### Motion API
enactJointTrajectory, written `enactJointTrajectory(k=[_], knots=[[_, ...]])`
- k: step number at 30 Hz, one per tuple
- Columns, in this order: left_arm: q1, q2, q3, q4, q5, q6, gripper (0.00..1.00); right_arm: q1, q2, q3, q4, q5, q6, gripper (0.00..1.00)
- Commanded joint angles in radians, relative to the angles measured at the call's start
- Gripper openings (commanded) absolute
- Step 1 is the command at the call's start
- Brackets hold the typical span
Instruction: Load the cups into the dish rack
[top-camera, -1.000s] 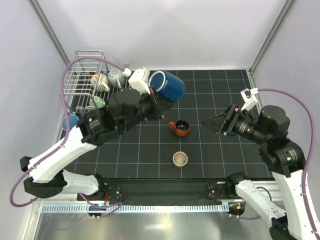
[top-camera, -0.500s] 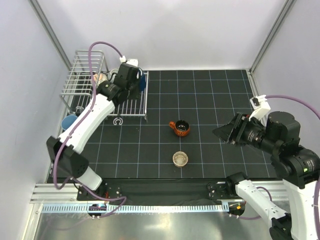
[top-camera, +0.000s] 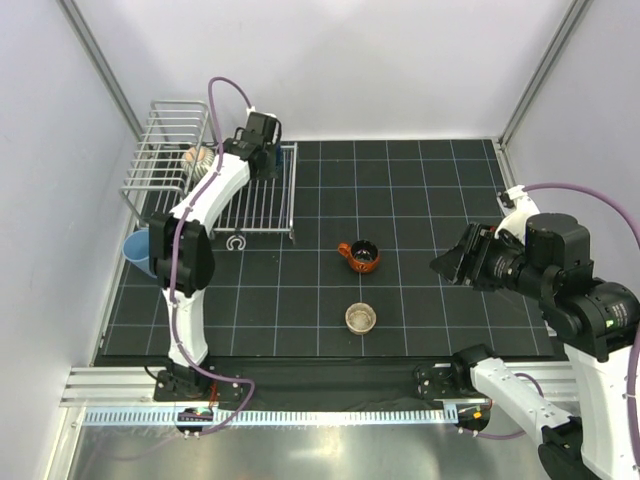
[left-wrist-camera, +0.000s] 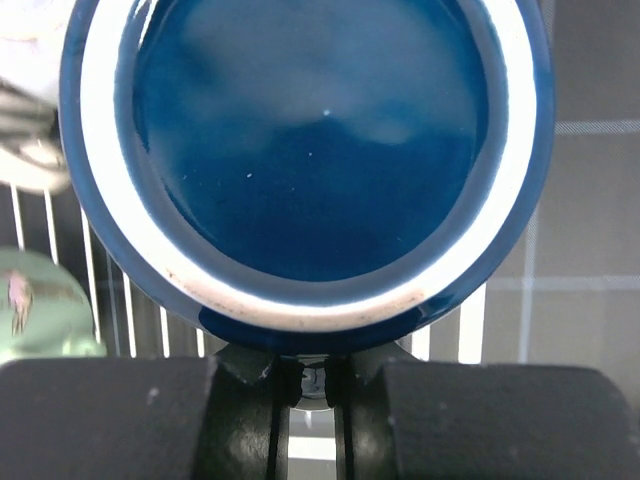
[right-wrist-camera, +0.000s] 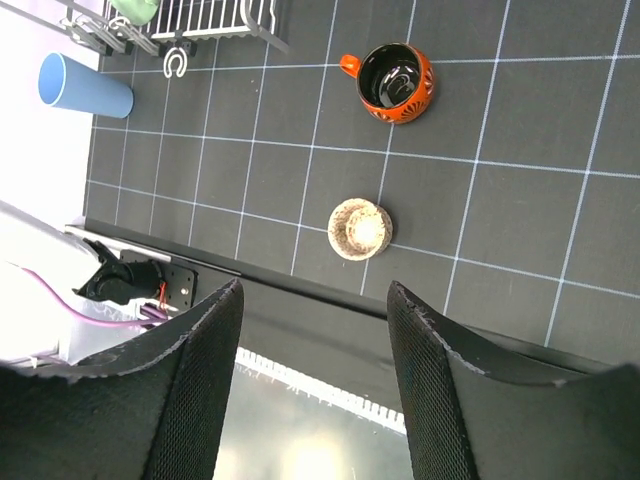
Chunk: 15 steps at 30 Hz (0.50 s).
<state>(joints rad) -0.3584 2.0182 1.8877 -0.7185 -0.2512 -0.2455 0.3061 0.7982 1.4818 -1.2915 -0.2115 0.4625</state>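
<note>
My left gripper lowers the dark blue cup at the rack's far end next until it meets the slats (top-camera: 276, 166), because those beside the other cups are bare.
My left gripper (top-camera: 266, 162) is shut on the handle of the dark blue cup (left-wrist-camera: 310, 150) and holds it upside down over the flat slatted part of the dish rack (top-camera: 262, 205). The cup is mostly hidden under the wrist in the top view. A pale green cup (left-wrist-camera: 40, 305) sits in the rack beside it. An orange-brown cup (top-camera: 359, 256) and a small tan cup (top-camera: 360, 318) stand on the mat. My right gripper (top-camera: 448, 263) is open and empty, high above the mat's right side.
A light blue tumbler (top-camera: 138, 250) stands on the mat, at its left edge, in front of the rack. A ribbed cream cup (top-camera: 200, 155) sits in the railed basket end. The right wrist view shows the orange cup (right-wrist-camera: 395, 80), tan cup (right-wrist-camera: 360, 228) and tumbler (right-wrist-camera: 85, 85).
My left arm has swung the dark blue cup from above the mat's middle to over the dish rack's far part. My right gripper has drawn back slightly to the right.
</note>
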Motion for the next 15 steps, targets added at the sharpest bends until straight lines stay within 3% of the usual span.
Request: enactJointTrajectory(k=[1,9,15], knots=[[0.041,0.037,0.097,0.128,0.000,0.032,0.00,0.005,0.025,0.032,0.027,0.024,-0.022,0.61],[0.067,0.241,0.304,0.129,0.030,0.063,0.00,0.004,0.032,0.035,0.124,0.132,0.030,0.63],[0.070,0.295,0.327,0.140,0.013,0.049,0.00,0.004,0.058,0.046,0.138,0.158,0.028,0.64]])
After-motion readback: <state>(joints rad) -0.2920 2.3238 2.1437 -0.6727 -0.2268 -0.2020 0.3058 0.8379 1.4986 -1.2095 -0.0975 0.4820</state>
